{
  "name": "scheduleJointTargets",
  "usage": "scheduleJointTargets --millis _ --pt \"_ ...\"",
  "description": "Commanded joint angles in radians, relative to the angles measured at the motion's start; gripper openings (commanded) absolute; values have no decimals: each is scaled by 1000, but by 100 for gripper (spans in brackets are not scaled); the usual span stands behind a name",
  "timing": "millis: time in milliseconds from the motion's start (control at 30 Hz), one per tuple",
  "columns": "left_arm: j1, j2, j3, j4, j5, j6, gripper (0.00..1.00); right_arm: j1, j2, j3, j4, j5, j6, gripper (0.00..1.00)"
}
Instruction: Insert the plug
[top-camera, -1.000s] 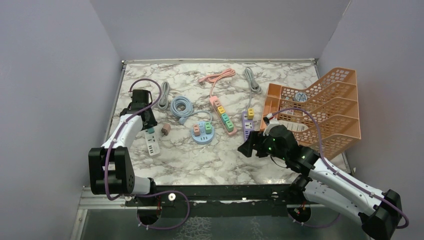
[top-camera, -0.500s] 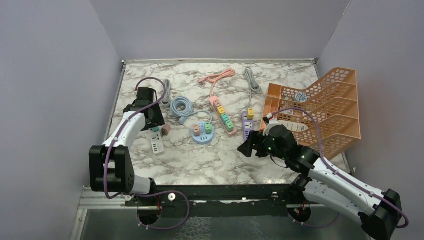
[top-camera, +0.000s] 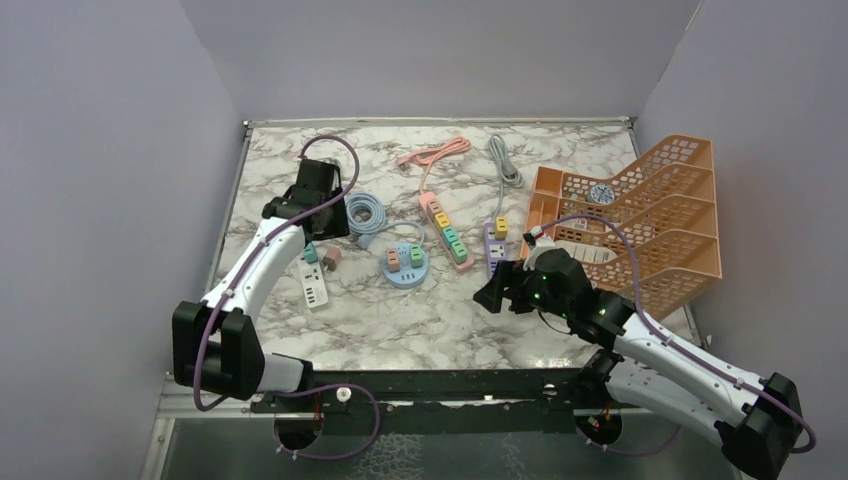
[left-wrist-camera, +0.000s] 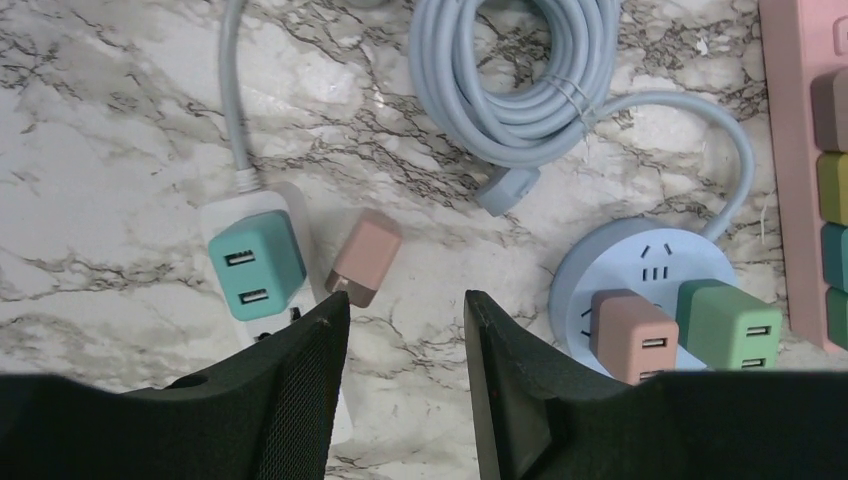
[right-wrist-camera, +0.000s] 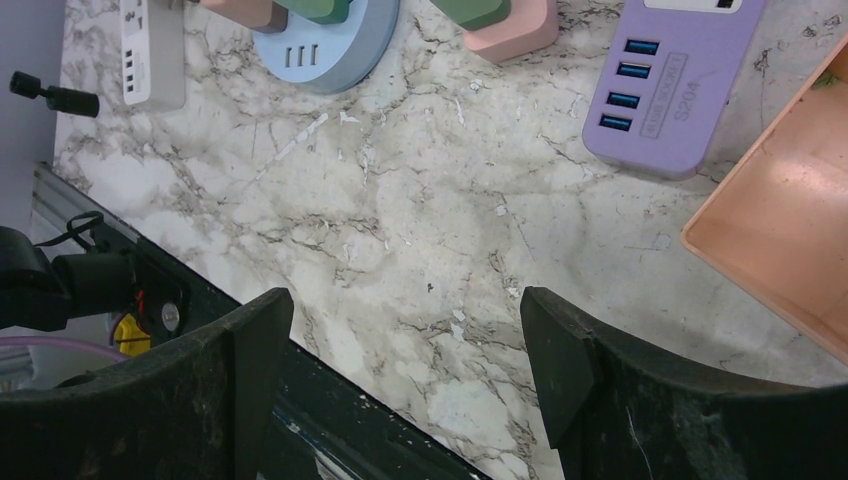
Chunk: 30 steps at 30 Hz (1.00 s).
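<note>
My left gripper is going down next to straddle the body of the loose pink plug beside the white power strip (top-camera: 314, 288), and then it will close.
A loose pink plug (top-camera: 332, 258) lies on the marble table beside a white power strip (top-camera: 314, 288) that has a teal plug (top-camera: 310, 254) in it. In the left wrist view the pink plug (left-wrist-camera: 365, 255) lies just beyond my left fingertips, right of the teal plug (left-wrist-camera: 256, 263). A round blue socket hub (top-camera: 405, 270) holds a pink and a green plug; it also shows in the left wrist view (left-wrist-camera: 650, 262). My left gripper (top-camera: 320, 228) (left-wrist-camera: 405, 300) is open and empty above the table. My right gripper (top-camera: 493, 297) (right-wrist-camera: 405, 310) is open and empty over the near edge.
A coiled blue cable (top-camera: 362, 212) lies behind the hub. A pink power strip (top-camera: 446, 232) and a purple one (top-camera: 495, 252) lie mid-table. An orange mesh rack (top-camera: 650, 215) stands at the right. Grey walls close in both sides.
My left gripper has risen and moved a little right from the teal plug on the white strip and now hovers by the loose pink plug. The right arm has barely moved.
</note>
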Motion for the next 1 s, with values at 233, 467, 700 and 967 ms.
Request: scheduleJointTargets --millis 233,467,700,967 --pt "-34 162 -11 -5 9 50 56 -1 -7 14 28 23 5 84" --pt "-33 226 -23 12 -22 74 61 0 -11 12 23 27 2 84" --pt "-32 277 -37 14 -56 72 57 0 -24 7 10 32 2 84" --pt "-34 265 -47 17 -30 72 24 -1 -34 5 4 31 4 84"
